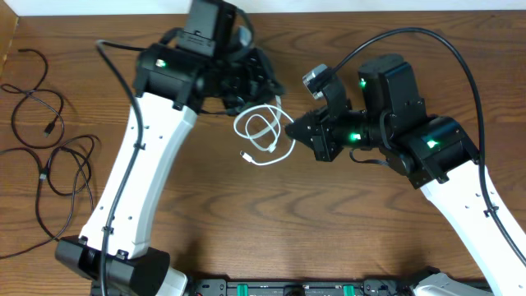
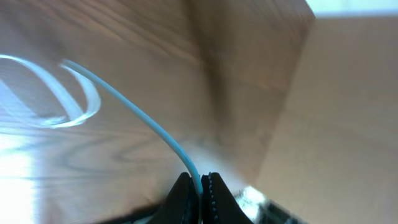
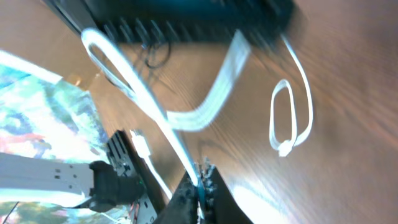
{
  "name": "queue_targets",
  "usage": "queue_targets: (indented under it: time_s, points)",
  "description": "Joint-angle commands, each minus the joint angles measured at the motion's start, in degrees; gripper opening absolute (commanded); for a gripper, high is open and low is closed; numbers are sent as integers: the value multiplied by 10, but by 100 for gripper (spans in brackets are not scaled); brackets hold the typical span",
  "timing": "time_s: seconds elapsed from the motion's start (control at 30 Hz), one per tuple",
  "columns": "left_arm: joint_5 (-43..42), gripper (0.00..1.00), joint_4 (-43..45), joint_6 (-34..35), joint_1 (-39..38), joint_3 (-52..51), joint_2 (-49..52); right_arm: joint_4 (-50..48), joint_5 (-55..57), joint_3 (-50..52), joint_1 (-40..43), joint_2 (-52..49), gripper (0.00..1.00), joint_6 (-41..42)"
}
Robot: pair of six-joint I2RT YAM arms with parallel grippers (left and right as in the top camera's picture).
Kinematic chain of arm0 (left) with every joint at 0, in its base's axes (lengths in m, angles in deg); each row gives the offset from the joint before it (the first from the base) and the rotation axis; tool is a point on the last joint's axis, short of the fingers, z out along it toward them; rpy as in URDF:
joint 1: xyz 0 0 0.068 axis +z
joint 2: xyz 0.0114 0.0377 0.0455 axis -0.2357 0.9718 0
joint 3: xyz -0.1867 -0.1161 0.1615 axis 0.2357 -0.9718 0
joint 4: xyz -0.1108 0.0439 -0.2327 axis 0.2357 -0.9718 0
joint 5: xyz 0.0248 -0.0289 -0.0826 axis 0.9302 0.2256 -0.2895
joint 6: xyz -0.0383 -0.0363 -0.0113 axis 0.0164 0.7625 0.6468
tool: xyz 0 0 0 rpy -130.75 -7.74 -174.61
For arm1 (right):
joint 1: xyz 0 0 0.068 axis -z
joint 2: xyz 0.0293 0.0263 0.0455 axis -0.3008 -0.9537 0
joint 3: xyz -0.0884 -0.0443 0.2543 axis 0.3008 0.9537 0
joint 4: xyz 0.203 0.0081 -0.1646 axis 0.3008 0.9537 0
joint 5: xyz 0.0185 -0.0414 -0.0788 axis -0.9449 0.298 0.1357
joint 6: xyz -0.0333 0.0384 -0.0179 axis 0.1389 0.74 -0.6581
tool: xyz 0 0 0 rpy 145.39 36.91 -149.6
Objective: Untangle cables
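Observation:
My left gripper should carry the white cable [image 1: 261, 133] outward, to the gripper's left in the overhead view, and let it go on the bare wood beside the black cables.
The white cable [image 1: 261, 133] hangs in loose loops above the table's middle, between both grippers. My left gripper [image 1: 265, 92] is shut on one stretch of it; the left wrist view shows the cord [image 2: 134, 112] running out of the closed jaws [image 2: 200, 183]. My right gripper [image 1: 292, 127] is shut on another stretch; the right wrist view shows the cord [image 3: 158, 118] entering the closed jaws [image 3: 200, 177], with a loop [image 3: 289, 118] beyond. Two black cables [image 1: 37, 111] [image 1: 70, 177] lie spread at the far left.
The wooden table's left edge [image 1: 6, 49] borders a lighter surface. Both arms' thick black wires [image 1: 427, 41] arc above the table. A dark rail [image 1: 288, 288] runs along the front edge.

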Motion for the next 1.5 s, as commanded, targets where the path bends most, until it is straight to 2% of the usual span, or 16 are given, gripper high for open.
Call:
queue_targets:
  time_s: [0.0,0.1,0.37,0.5,0.63,0.77,0.83,1.0,1.07,1.13,1.33,1.47]
  points:
    - [63,8,-16,5,37,10,0,27,51,-4,-2,-4,2,-2]
    - [67,7,-30,5,70,9,0,58,96,-4,-2,-4,2,13]
    - [67,8,-89,3,129,9,0,106,294,-4,-2,-4,1,145]
    - [69,7,-92,-7,142,8,0,136,405,-4,-2,-4,1,241]
    - [68,7,-103,-10,158,8,0,170,496,-4,-1,-7,8,310]
    - [69,8,-111,-11,165,8,0,168,494,-4,-1,-12,11,311]
    - [69,8,-111,-11,165,8,0,167,482,-4,-1,-14,16,311]
    - [72,7,-106,-10,165,8,0,164,463,-4,-1,-15,18,311]
    - [74,8,-102,-10,165,8,0,164,463,-4,-1,-15,25,311]
    - [73,7,-96,-10,165,8,0,164,462,-4,-1,-15,28,311]
    - [73,8,-33,-10,165,8,0,164,462,-4,-1,-15,35,311]
    - [74,7,34,-11,165,8,0,164,462,-4,-1,-15,36,311]
